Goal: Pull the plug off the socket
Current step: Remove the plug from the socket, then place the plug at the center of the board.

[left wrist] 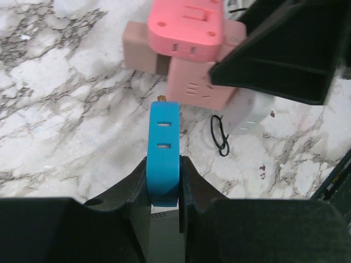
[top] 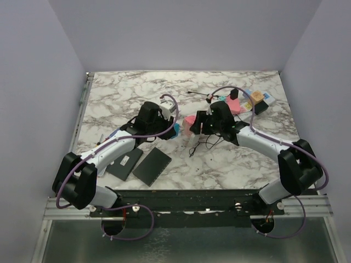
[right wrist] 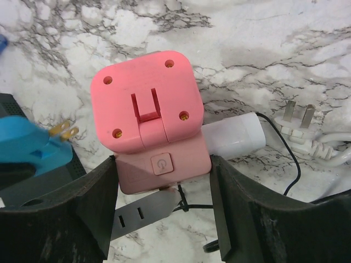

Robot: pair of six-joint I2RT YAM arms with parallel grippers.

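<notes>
My left gripper moves outward and left in the top view, lowers and releases the plug next, since bare tabletop lies below the gripper on that side.
The plug (left wrist: 163, 148) is a slim blue block, and my left gripper (left wrist: 163, 175) is shut on its rear end. Its brass prongs (right wrist: 63, 131) stick out bare, a short gap away from the socket. The socket (right wrist: 162, 159) shows as a pink block with a power button and a white end (right wrist: 233, 134) jutting right. A pink cube (right wrist: 145, 98) sits on top of it. My right gripper (right wrist: 163, 170) is shut on the pink block, one finger on each side. From above, both grippers meet mid-table, left gripper (top: 173, 130) facing right gripper (top: 196, 125).
Two flat black pads (top: 152, 165) lie near the left arm. A thin black cable (right wrist: 186, 205) loops under the socket. A loose white plug (right wrist: 299, 118) with its cord lies to the right. Coloured blocks (top: 252, 101) sit at the back right.
</notes>
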